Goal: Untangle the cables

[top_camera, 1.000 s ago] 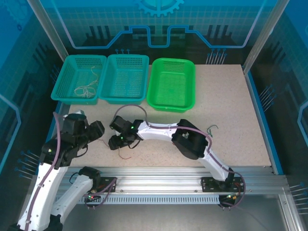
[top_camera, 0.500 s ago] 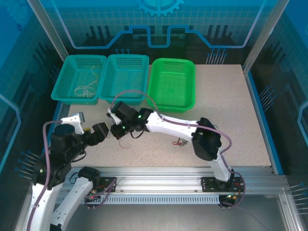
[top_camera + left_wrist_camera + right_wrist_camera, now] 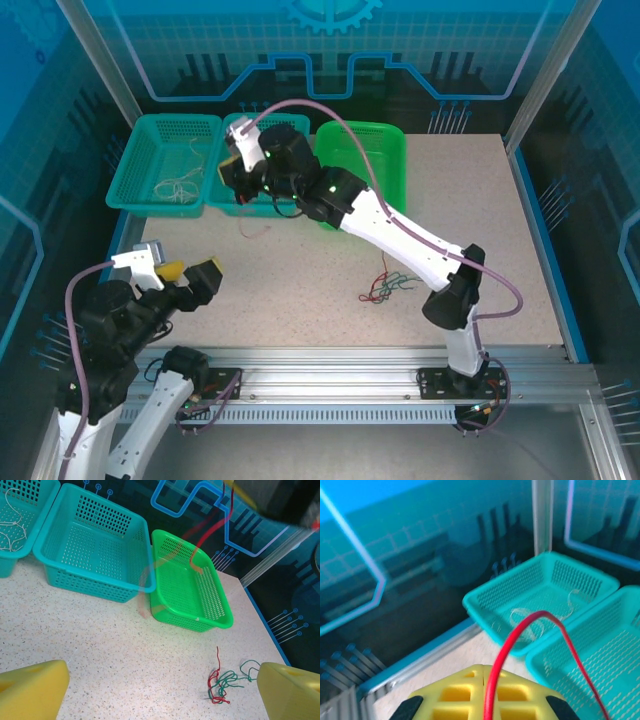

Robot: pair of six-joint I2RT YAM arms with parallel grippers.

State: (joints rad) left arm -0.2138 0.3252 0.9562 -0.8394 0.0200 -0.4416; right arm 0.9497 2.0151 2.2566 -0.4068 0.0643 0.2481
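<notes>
The red cable's loose end still hangs outside, so next I should move my right gripper outward and down to the middle teal basket (image 3: pixel 602 660) before releasing the cable.
My right gripper (image 3: pixel 237 172) hangs over the middle teal basket (image 3: pixel 262 180), shut on a red cable (image 3: pixel 530 645) that arches up from between its yellow pads (image 3: pixel 465 692). The loose end of that red cable (image 3: pixel 255 222) dangles toward the table. A tangle of red and dark green cables (image 3: pixel 388 286) lies on the table right of centre, and in the left wrist view this tangle (image 3: pixel 224 681) sits by the right finger (image 3: pixel 292 692). White cable (image 3: pixel 180 185) lies in the left teal basket (image 3: pixel 135 160). My left gripper (image 3: pixel 185 278) is open and empty, high at the near left.
The bright green basket (image 3: pixel 380 190) stands to the right of the teal ones at the back. The right arm's purple-grey cable (image 3: pixel 330 115) loops high over the baskets. The table's front rail (image 3: pixel 350 355) runs along the near edge.
The right gripper has risen and swung back from the near-left table to above the middle teal basket, carrying the red cable. The left arm has drawn back toward the near edge.
</notes>
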